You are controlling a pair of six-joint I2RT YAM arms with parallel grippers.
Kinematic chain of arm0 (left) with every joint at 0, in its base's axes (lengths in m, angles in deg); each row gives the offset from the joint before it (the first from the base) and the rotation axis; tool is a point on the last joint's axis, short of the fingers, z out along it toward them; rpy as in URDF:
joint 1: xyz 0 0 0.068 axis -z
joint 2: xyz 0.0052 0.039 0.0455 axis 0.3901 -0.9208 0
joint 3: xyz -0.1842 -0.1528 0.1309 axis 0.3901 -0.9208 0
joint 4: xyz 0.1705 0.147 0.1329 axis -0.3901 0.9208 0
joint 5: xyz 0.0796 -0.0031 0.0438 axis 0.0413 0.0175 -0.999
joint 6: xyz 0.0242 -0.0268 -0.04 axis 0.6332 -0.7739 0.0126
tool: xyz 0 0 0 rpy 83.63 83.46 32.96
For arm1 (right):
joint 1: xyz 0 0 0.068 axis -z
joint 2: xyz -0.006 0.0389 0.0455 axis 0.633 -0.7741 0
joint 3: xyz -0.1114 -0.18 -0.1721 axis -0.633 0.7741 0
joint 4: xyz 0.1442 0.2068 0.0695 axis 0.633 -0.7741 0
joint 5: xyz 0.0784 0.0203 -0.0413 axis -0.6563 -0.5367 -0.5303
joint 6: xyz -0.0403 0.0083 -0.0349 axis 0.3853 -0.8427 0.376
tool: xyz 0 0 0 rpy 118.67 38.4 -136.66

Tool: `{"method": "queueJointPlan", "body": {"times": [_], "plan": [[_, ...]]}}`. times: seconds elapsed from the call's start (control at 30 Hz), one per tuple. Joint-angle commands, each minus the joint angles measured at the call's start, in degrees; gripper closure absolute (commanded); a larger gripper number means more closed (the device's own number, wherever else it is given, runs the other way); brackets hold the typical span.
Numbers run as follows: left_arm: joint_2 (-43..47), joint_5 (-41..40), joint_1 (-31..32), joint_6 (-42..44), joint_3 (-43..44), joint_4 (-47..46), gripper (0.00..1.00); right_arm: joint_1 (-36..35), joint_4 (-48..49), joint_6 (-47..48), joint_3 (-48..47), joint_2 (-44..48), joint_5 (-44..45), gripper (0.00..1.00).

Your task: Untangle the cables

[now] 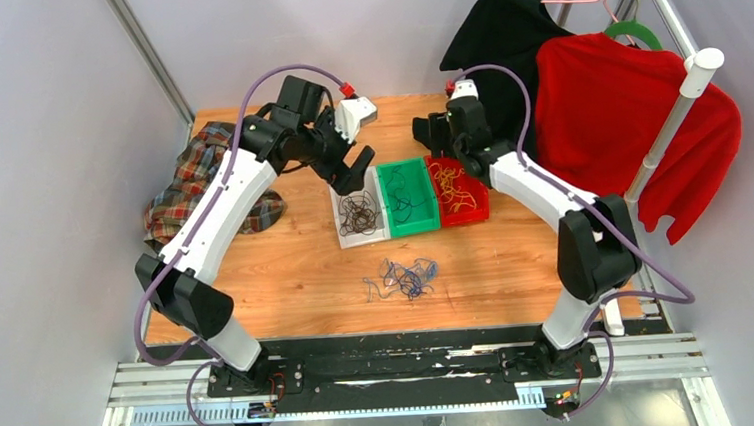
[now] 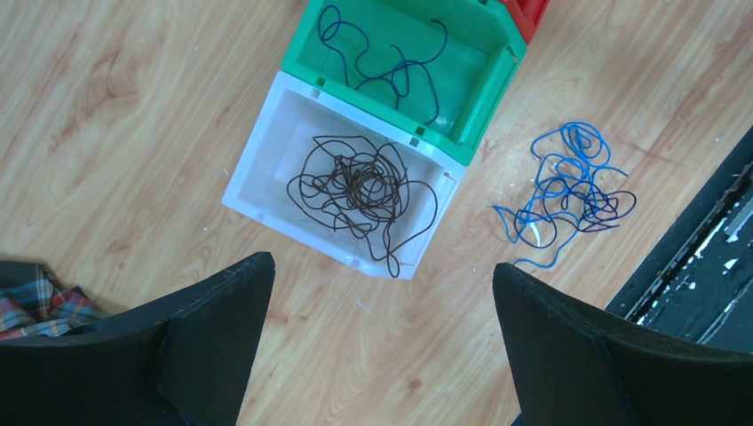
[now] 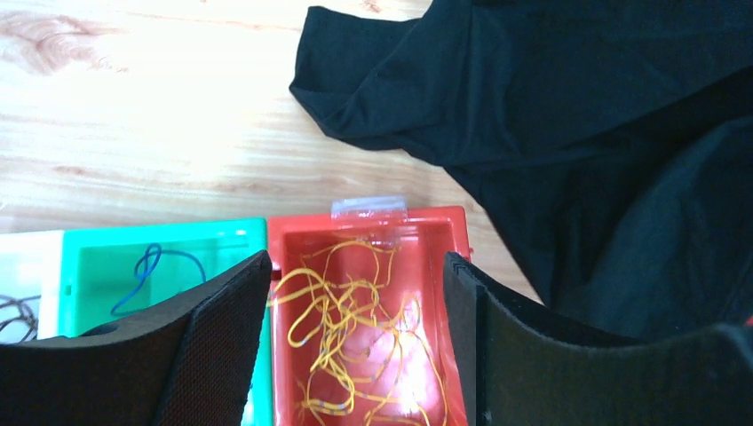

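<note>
The left gripper moves back and down from the white bin (image 2: 257, 169) onto the trailing blue cable next, because that cable sticks out from the tangled clump.
The cables are sorted by colour. Black cables (image 2: 360, 191) lie coiled in a white bin (image 2: 257, 169), dark blue ones (image 2: 391, 62) in a green bin (image 2: 493, 89), and yellow-orange ones (image 3: 346, 311) in a red bin (image 3: 364, 217). A loose clump of blue cables (image 1: 405, 276) (image 2: 568, 186) lies on the wood in front of the bins. My left gripper (image 1: 353, 173) (image 2: 382, 266) hangs open above the white bin's near side, holding nothing. My right gripper (image 1: 438, 141) (image 3: 355, 262) is open above the red bin, with only the yellow cables showing below between its fingers.
A plaid cloth (image 1: 195, 181) lies at the table's left. A black garment (image 1: 501, 34) (image 3: 577, 133) drapes at the back right, just behind the red bin. A red sweater (image 1: 628, 125) hangs from a white rack pole (image 1: 672, 122). A black rail (image 1: 403, 356) runs along the near edge.
</note>
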Motion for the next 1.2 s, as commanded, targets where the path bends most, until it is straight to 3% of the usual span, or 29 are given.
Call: {"method": "queueJointPlan", "body": {"times": [0.0,0.2,0.43,0.7,1.17], "plan": [[2.65,2.29,-0.3,0.44,-1.29,0.29,0.02,0.83,-7.29,-0.83,0.52,5.76,-2.75,0.29],[5.84,4.79,-0.39,3.86,-7.78,0.25,0.02,-3.07,-7.34,-0.89,6.7,16.51,-6.21,0.28],[9.75,14.19,0.38,12.21,-25.69,0.09,0.0,-14.15,-4.26,-5.07,23.94,29.77,-5.13,0.3],[10.69,9.71,7.53,20.07,-40.01,-7.74,0.01,-19.2,-1.22,-11.94,37.04,42.05,-1.12,0.35],[4.37,8.15,16.92,34.92,-43.62,-17.52,0.05,-19.23,0.78,-14.75,42.83,45.62,-1.72,0.37]]}}
